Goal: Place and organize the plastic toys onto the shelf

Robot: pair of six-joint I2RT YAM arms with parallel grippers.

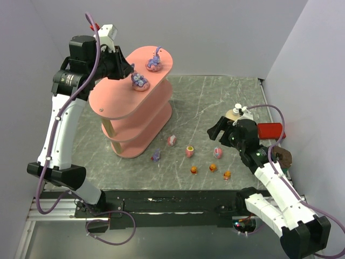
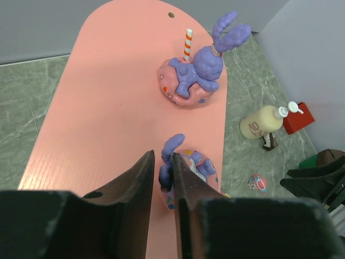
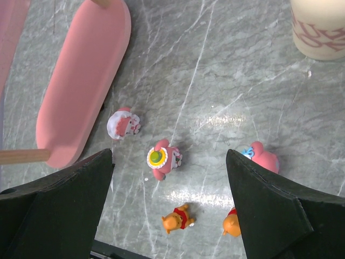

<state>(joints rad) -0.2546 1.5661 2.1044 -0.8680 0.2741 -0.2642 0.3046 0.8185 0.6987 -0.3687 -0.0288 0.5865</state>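
Observation:
The small purple bunny is still unshelved, so next I should swing my right gripper across to the left in the top view and down around it.
The shelf [image 1: 116,100] stands at the left, and two purple bunnies on pink bases sit on its top board [image 2: 108,108]. One bunny [image 2: 197,75] is far along the board. The other bunny [image 2: 197,164] is right at my left gripper [image 2: 163,156], whose jaws are narrowly parted around its ear, with a gap on the left side. On the table lie a small purple bunny [image 1: 156,156], pink-and-white toys [image 3: 123,124] [image 3: 163,159] [image 3: 264,156] and orange ones [image 3: 178,218] [image 3: 233,224]. My right gripper [image 3: 170,154] hovers wide open above them, holding nothing.
A cream pump bottle [image 1: 235,113], a red box [image 1: 269,130] and a brown object [image 1: 283,156] stand by the right wall. The shelf's lower board [image 3: 81,81] is just left of the loose toys. Walls close in the left, back and right.

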